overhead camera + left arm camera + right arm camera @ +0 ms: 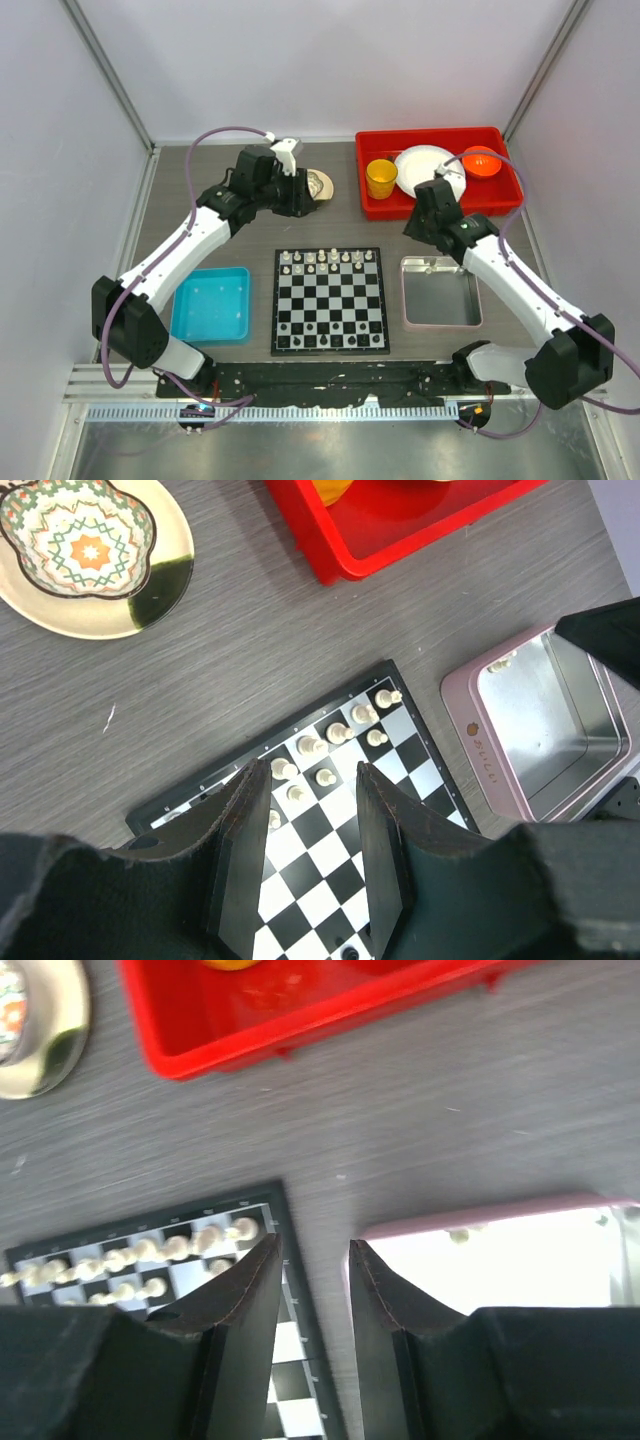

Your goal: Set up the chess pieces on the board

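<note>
The right gripper moves down and toward the pink-rimmed tin next, over the cream piece inside its far edge, because that stray piece still lies off the board.
The chessboard lies at the table's middle. Cream chess pieces stand in its two far rows, and small dark pieces stand along the near row. My left gripper hovers behind the board's far left, open and empty. In the left wrist view the gripper frames the board and its cream pieces. My right gripper is open and empty over the gap between the board and the pink-rimmed tin. A cream piece lies inside the tin's far edge.
A blue bin sits left of the board and the metal tin sits right of it. A red tray at the back right holds a yellow cup, a white plate and an orange bowl. A patterned dish sits beside my left gripper.
</note>
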Robot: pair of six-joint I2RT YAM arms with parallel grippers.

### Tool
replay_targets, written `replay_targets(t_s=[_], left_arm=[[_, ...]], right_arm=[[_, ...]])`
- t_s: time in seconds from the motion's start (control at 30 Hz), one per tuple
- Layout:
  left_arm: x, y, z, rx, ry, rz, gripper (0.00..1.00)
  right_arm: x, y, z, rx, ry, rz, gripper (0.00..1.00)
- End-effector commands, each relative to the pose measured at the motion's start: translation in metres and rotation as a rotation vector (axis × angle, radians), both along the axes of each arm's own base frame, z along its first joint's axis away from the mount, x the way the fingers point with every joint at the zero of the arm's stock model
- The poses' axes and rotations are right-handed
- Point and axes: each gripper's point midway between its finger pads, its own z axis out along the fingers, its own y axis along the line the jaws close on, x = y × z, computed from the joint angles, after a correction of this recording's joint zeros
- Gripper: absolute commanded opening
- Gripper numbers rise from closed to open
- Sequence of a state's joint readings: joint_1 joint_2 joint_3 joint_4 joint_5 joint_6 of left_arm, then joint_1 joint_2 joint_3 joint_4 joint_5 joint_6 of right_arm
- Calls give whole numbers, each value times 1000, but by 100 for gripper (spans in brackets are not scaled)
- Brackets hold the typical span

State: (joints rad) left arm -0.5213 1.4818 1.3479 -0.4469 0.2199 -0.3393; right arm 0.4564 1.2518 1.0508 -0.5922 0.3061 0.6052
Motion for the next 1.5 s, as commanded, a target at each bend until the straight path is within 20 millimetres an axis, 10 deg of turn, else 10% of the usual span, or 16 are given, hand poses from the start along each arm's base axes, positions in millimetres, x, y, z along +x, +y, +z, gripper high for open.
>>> replay_targets(t_s=[0.0,0.6,1.47], left_arm=[[5,2,18,-3,-34,6,43],[-8,18,-4,38,-42,21,44],[-9,18,-6,38,-36,21,45]], right_arm=[[-27,-40,-18,-87,100,-95,38],[-50,-94,-87,7,257,-226,36],[-29,-91,-117,66,250,-229,33]])
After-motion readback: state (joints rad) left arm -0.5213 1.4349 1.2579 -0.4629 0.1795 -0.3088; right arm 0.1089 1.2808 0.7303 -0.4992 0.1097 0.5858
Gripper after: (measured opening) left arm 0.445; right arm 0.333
